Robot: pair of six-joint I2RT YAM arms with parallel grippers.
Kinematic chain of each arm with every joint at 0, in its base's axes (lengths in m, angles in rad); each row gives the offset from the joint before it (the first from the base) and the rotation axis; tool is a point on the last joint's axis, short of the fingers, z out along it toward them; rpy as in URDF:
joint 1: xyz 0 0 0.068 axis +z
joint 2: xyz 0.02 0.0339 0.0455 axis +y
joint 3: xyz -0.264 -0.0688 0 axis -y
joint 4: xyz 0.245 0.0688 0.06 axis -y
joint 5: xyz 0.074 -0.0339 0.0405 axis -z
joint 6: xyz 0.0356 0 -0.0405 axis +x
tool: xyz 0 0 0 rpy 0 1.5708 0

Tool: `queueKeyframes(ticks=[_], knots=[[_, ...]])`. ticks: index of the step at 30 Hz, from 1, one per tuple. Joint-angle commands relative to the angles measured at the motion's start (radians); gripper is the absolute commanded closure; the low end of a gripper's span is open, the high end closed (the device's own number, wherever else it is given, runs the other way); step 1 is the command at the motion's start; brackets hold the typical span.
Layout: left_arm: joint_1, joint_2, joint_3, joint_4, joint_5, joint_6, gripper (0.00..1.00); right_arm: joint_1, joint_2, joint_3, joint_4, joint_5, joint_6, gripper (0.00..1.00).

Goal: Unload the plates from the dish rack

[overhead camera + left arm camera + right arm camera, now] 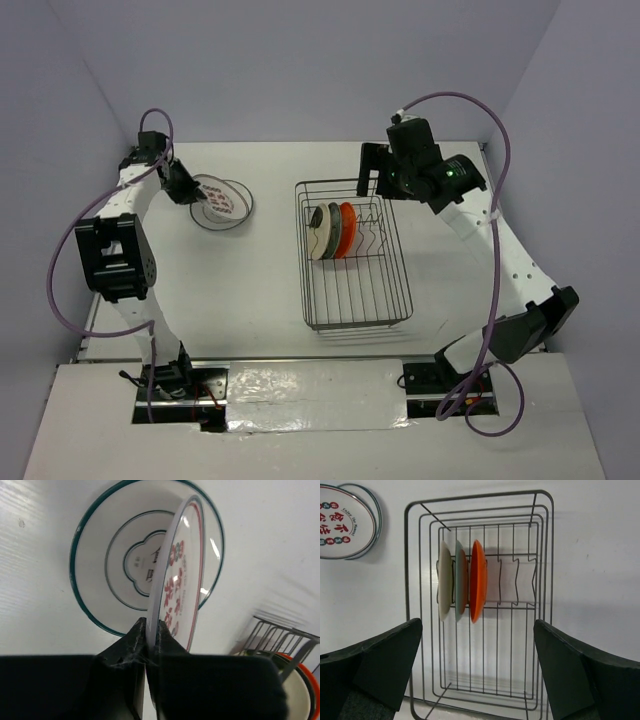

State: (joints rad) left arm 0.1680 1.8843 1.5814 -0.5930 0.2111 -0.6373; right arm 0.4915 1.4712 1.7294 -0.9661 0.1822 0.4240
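Next, my right gripper lowers, then shifts to the left in the top view onto the orange plate's upper rim (pixel 479 579). Empty pegs of the rack lie beside the orange plate.
The grey wire dish rack (pixel 392 290) stands right of centre. Three plates stand upright in its prongs: a cream one (pixel 318 233), a teal one (pixel 332 230) and an orange one (pixel 346 228); they also show in the right wrist view, cream (pixel 445 580), teal (pixel 460 582), orange (pixel 478 580). My left gripper (pixel 150 625) is shut on the rim of a white plate with red motifs (pixel 180 580), held tilted over a teal-rimmed plate (pixel 100 555) lying on the table. I cannot tell whether they touch. My right gripper (pixel 477 625) is open and empty above the rack's far end (pixel 480 500).
The two plates on the left (pixel 222 200) lie about a plate's width from the rack's left side. Grey walls close in the table at the back and both sides. The arm bases stand at the near edge.
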Motion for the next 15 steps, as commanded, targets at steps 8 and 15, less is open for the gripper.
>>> queueKeyframes(ticks=[8, 15], knots=[[0.013, -0.033, -0.055, -0.067, -0.079, 0.008, 0.01, 0.061, -0.003, -0.07, -0.115, 0.077, -0.057, 0.0], [-0.018, 0.012, -0.037, -0.249, -0.208, 0.082, 0.0, 0.134, 0.159, -0.011, -0.136, 0.207, 0.05, 0.1]])
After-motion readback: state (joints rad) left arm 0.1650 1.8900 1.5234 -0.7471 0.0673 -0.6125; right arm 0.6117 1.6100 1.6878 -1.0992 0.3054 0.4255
